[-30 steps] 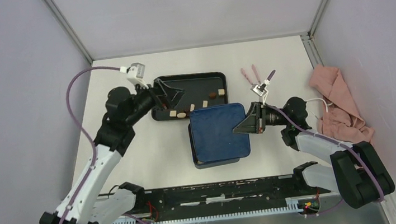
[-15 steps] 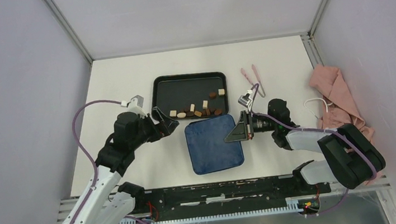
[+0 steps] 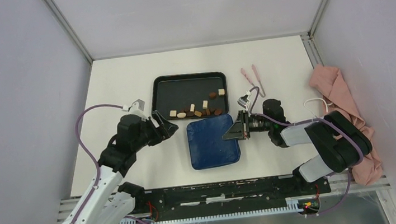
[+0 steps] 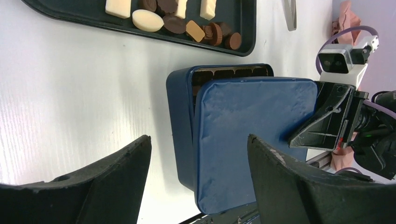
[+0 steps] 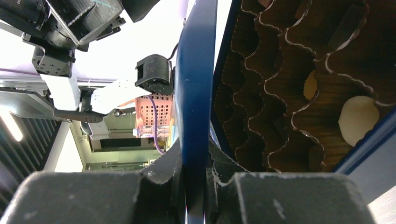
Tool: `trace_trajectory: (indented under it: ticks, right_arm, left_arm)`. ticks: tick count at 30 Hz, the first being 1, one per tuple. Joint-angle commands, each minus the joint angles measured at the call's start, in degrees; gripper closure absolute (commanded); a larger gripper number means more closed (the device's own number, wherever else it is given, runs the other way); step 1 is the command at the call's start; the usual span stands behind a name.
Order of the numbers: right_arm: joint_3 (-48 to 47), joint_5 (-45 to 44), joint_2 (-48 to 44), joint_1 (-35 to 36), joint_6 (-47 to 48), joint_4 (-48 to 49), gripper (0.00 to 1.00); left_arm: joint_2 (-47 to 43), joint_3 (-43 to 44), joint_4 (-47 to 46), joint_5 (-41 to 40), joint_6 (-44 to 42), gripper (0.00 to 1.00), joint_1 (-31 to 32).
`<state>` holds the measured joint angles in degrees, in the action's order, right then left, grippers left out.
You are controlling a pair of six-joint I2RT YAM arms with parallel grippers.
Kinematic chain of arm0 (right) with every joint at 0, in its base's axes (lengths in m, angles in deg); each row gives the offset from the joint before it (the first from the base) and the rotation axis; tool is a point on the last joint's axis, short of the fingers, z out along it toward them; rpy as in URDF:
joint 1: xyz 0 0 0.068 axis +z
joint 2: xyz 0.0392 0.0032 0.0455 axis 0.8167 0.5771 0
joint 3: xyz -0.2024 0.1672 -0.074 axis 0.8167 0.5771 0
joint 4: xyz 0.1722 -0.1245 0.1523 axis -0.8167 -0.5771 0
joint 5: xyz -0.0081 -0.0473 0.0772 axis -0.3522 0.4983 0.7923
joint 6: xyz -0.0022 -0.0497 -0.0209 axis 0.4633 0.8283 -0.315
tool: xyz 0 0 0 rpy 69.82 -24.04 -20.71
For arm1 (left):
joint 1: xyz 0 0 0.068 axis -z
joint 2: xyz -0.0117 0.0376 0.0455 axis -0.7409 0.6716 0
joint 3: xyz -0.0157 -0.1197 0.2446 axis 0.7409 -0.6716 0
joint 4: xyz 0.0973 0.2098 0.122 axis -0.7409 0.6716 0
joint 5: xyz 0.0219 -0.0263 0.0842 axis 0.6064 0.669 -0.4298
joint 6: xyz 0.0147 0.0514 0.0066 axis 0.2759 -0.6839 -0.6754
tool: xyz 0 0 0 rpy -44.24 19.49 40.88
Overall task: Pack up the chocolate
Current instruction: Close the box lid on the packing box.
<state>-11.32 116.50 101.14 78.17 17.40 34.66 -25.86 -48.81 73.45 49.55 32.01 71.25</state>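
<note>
The far part of the cups is uncovered, so the robot's right gripper needs to gently move the lid outward and down onto the rim of the open box (image 4: 181, 116) below and let go.
The chocolate (image 3: 198, 111) lies as several brown and cream pieces along the near side of a black tray (image 3: 182, 88); the left wrist view also has the chocolate (image 4: 175, 21). A blue box (image 4: 181, 116) stands in front of the tray, and its blue lid (image 3: 213, 141) is held above it. My right gripper (image 3: 236, 132) is shut on the lid's right edge (image 5: 196, 93). Past that edge I see brown paper cups and a cream piece (image 5: 357, 119) inside the box. My left gripper (image 3: 165, 130) is open, left of the box, holding nothing.
Pink tweezers (image 3: 252, 75) lie right of the tray. A pink cloth (image 3: 338, 101) is bunched against the right wall. A black rail (image 3: 216, 191) runs along the table's near edge between the arm bases.
My left gripper has pulled back from the tray to the box's left side, its jaws a little narrower. My right gripper has carried the lid left and nearer, over the box.
</note>
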Motion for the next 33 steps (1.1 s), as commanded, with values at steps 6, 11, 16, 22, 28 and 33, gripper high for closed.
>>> trace_trajectory:
  ticks: [6,11,16,22,28,33]
  right_arm:
    - [-4.17,-1.9,1.27,-1.27,-0.6,0.85,0.94]
    - [-4.5,-1.95,2.07,-2.63,0.93,-1.87,0.93]
    - [-5.62,-2.25,1.66,-3.03,5.87,-8.28,0.92]
    - [-5.83,-2.74,2.27,-3.71,6.71,-9.85,0.85]
    - [-7.08,-3.17,2.82,-4.3,10.28,-14.13,0.78]
    - [-9.03,-4.14,2.9,-4.41,15.84,-20.65,0.75]
  left_arm:
    - [0.26,-1.64,-1.84,2.99,1.17,0.2,-0.08]
    - [0.94,-1.81,-1.93,3.87,0.83,0.2,0.0]
    - [1.84,-1.94,-2.23,4.51,0.67,0.21,-0.03]
    - [4.39,-2.59,-4.51,8.21,0.66,0.27,0.03]
    - [9.75,-3.1,-7.29,9.74,1.25,0.32,2.01]
    - [15.5,-1.09,-8.22,7.26,0.64,0.31,5.97]
